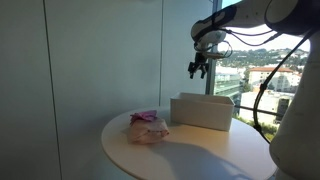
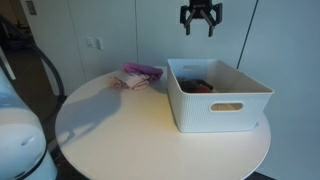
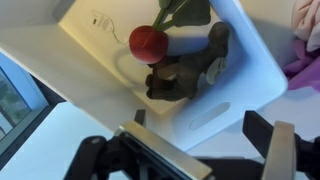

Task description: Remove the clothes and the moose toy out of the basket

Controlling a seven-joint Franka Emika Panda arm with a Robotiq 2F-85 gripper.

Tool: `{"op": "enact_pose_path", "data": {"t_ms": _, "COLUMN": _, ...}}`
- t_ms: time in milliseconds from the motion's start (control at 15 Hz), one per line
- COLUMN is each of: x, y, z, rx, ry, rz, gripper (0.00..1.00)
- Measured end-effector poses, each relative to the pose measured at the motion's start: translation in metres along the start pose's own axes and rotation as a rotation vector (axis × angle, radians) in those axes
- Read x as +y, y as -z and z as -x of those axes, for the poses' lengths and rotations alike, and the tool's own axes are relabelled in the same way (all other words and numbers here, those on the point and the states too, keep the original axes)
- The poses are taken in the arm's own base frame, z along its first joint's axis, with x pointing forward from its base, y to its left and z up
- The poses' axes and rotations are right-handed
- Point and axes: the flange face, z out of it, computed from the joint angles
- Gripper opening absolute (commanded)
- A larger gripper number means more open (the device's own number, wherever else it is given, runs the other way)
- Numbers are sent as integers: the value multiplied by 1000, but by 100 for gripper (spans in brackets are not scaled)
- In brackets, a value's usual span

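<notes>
My gripper lowers its open fingers past the basket's rim onto the toy's brown middle next, since the brown moose toy still lies in the basket below it.
A white ribbed basket stands on the round table; it also shows in an exterior view and from above in the wrist view. Inside it lies a brown moose toy beside a red round thing and a dark green piece; I glimpse the contents in an exterior view. A pile of pink and purple clothes lies on the table outside the basket, also seen in an exterior view. My gripper hangs open and empty well above the basket, and shows in an exterior view.
The round white table has its edge close to the basket's front. A wall and cabinet panels stand behind it. A large window is just beyond the table. Clothes show at the wrist view's right edge.
</notes>
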Motion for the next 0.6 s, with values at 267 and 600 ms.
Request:
{"op": "enact_pose_path", "data": {"t_ms": 267, "x": -6, "y": -65, "z": -30, "rx": -117, "ry": -1, "rz": 0, "gripper": 100}}
{"op": "enact_pose_path", "data": {"t_ms": 600, "x": 0, "y": -155, "z": -45, "rx": -274, "ry": -77, "rz": -10, "gripper": 100}}
